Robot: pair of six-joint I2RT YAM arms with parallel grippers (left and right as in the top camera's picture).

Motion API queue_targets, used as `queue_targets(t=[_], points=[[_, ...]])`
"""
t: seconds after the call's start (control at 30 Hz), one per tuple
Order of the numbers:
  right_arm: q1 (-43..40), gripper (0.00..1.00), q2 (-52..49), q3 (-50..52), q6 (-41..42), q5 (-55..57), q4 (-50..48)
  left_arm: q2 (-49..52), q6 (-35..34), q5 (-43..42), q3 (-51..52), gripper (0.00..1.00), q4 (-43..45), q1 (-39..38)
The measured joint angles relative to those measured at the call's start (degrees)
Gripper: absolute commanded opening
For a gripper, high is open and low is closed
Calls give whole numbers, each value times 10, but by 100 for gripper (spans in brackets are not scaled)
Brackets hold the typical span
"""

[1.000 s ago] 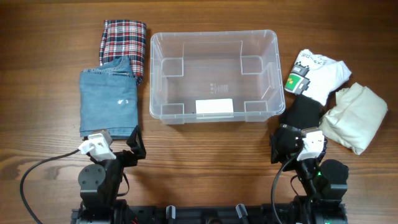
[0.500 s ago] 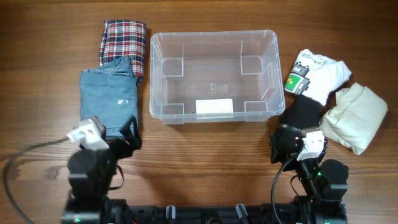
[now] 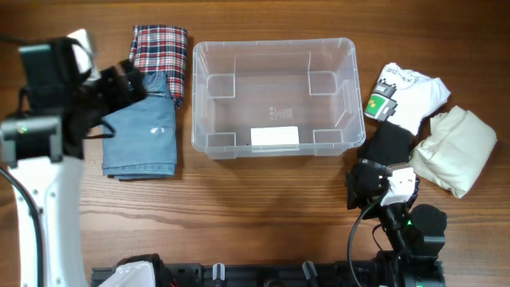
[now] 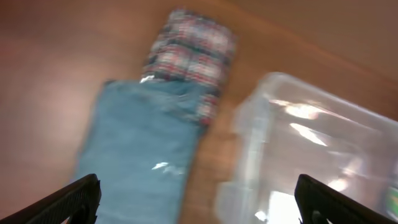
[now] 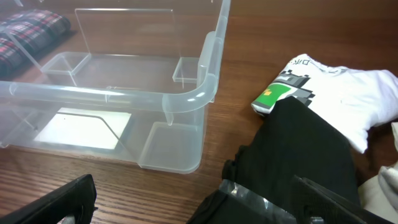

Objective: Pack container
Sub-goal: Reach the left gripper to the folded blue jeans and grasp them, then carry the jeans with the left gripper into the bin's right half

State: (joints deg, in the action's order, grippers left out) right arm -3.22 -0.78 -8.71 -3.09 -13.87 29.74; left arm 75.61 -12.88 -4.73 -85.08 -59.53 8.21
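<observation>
The robot's left gripper needs to move down next, to the folded blue jeans (image 3: 147, 135) at their long edge away from the container, where empty table leaves room for the fingers.
The clear container (image 3: 199, 96) stands empty at the table's middle, a white label on its base; it also shows in the left wrist view (image 4: 249, 149) and the right wrist view (image 5: 199, 87). Folded blue jeans (image 3: 147, 135) lie left of it, also in the left wrist view (image 4: 137, 155), with a plaid shirt (image 3: 159, 48) behind them. My left gripper (image 3: 131, 80) is open, raised over the jeans' far end. My right gripper (image 3: 374, 179) is open and empty, low near the front right, beside a black garment (image 3: 386, 143).
A white printed shirt (image 3: 414, 96) and a cream bundle (image 3: 454, 147) lie right of the container. The black garment (image 5: 305, 149) fills the right of the right wrist view. Cables run along the arms.
My left arm has risen from the front left and swung back over the jeans and plaid shirt. The right arm has not moved.
</observation>
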Motion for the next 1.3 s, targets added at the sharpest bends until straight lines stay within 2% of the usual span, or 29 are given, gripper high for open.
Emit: queue_targets(t=[0.17,0.3,0.63,0.7,0.73,0.8,0.83,0.87,0.97,1.03,1.1,1.3], points=[[0,100,0,0,0,0,0,94,65,-47,-1,99,-46,141],[0,100,0,0,0,0,0,194,124,-108,-2,99,-43,205],[0,100,0,0,0,0,0,410,226,-220,-2,97,30,228],[0,100,0,0,0,0,0,443,236,-239,-2,91,38,228],[0,100,0,0,0,0,0,453,238,-243,-2,86,39,228],[0,100,0,0,0,0,0,464,244,-256,-4,67,39,226],[0,100,0,0,0,0,0,467,245,-263,-5,45,38,224],[0,100,0,0,0,0,0,473,250,-267,-5,33,36,219],[0,100,0,0,0,0,0,478,255,-271,-7,13,22,209],[0,100,0,0,0,0,0,478,253,-276,-10,6,5,199],[0,100,0,0,0,0,0,478,253,-281,-10,4,-12,191],[0,100,0,0,0,0,0,442,255,-321,-14,4,-119,184]])
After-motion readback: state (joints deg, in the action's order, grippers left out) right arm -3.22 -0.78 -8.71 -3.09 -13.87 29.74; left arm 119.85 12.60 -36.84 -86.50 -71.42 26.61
